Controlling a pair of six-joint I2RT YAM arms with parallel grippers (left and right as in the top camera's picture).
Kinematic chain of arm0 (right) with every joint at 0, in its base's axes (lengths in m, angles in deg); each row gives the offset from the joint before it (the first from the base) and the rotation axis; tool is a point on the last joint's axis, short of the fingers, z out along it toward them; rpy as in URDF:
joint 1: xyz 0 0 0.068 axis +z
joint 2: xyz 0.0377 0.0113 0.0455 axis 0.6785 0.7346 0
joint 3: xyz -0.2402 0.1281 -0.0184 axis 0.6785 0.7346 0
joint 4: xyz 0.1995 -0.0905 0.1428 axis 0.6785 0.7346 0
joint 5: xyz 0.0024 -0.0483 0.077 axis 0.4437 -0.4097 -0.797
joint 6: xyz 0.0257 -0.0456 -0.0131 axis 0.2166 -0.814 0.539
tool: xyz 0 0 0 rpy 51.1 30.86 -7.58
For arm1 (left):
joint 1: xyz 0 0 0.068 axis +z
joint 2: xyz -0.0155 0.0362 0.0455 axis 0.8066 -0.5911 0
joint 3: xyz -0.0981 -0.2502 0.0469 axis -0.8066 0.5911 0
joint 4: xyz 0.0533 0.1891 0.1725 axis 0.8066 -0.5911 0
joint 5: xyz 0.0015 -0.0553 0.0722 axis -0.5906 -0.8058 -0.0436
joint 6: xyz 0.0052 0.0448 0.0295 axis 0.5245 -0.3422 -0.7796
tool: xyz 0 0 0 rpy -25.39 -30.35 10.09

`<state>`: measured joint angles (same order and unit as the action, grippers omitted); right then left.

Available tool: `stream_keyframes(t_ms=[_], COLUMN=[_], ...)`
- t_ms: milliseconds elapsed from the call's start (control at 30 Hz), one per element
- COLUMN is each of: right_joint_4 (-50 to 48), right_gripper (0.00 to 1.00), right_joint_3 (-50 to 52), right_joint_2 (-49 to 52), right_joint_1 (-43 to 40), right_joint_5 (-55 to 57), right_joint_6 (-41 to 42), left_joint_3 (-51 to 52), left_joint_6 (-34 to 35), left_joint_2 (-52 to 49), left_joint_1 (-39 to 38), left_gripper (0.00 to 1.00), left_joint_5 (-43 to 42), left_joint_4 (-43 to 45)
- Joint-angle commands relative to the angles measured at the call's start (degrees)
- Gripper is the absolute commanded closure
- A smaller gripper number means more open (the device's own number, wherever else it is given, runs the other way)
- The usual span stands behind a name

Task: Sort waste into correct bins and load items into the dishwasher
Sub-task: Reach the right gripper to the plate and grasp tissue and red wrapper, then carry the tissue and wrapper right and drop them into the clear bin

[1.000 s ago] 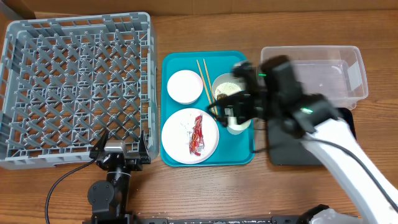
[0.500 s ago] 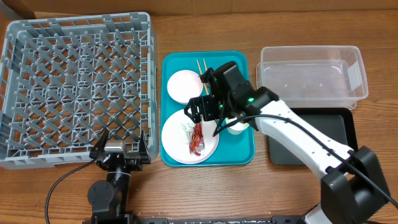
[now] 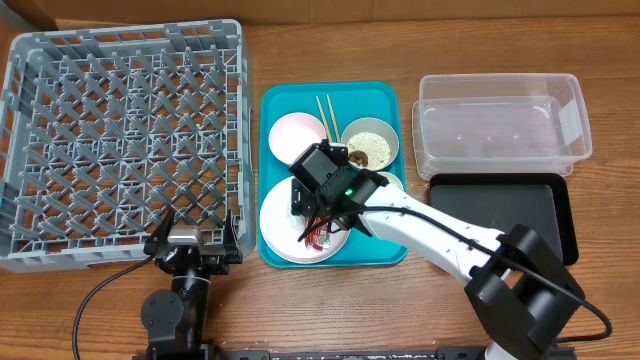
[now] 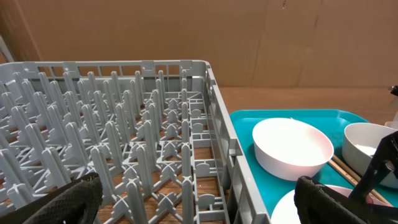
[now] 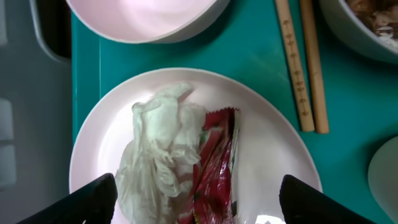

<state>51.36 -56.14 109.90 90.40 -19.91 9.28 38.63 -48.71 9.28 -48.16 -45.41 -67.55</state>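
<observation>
I will next lower my right gripper onto the crinkled red wrapper (image 5: 214,167) and close its fingers across it and the tissue (image 5: 158,155) beside it, because both are between the open fingers.
My right gripper (image 5: 199,202) hangs open just above the white plate (image 5: 280,162), one finger on each side of the crumpled white tissue (image 5: 158,155) and the red wrapper (image 5: 214,168), touching neither. From overhead the right gripper (image 3: 318,220) covers much of the plate (image 3: 278,228) on the teal tray (image 3: 385,250). Chopsticks (image 3: 328,118) lie between an empty white bowl (image 3: 295,135) and a bowl of rice (image 3: 370,146). The cup's rim (image 5: 387,177) shows at the right edge. My left gripper (image 4: 196,205) is open at the near wall of the grey dish rack (image 4: 124,137).
The clear tub (image 3: 500,115) stands at the right, and the shallow black tray (image 3: 500,215) lies in front of it. The dish rack (image 3: 125,140) fills the left side of the table, close against the teal tray.
My right arm has swung left from above the rice bowl and cup to over the plate, and its jaws have narrowed a little. The left arm has not moved.
</observation>
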Motion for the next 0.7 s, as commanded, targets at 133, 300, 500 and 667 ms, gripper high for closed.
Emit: stream_keyframes(t_ms=[133,300,500,667], right_joint_4=[-2.05,-2.51,-2.34,-2.84], right_gripper=[0.09,0.07,0.25,0.69], right_joint_3=[-1.27,-1.55,-1.55,-1.55], right_joint_2=[5.35,6.10,6.10,6.10], right_joint_1=[-0.13,-0.17,-0.11,-0.11], right_joint_5=[-3.41,-4.66,-4.70,-7.13], right_joint_6=[2.08,2.05,2.10,2.10], left_joint_3=[0.52,0.52,0.52,0.52], left_joint_6=[-0.24,-0.24,-0.24,-0.24], left_joint_2=[0.63,0.63,0.63,0.63], left_joint_1=[-0.39,-0.39,-0.39,-0.39], left_gripper=[0.00,0.00,0.00,0.00], left_joint_5=[-0.39,-0.39,-0.39,-0.39], left_joint_4=[0.28,0.28,0.26,0.28])
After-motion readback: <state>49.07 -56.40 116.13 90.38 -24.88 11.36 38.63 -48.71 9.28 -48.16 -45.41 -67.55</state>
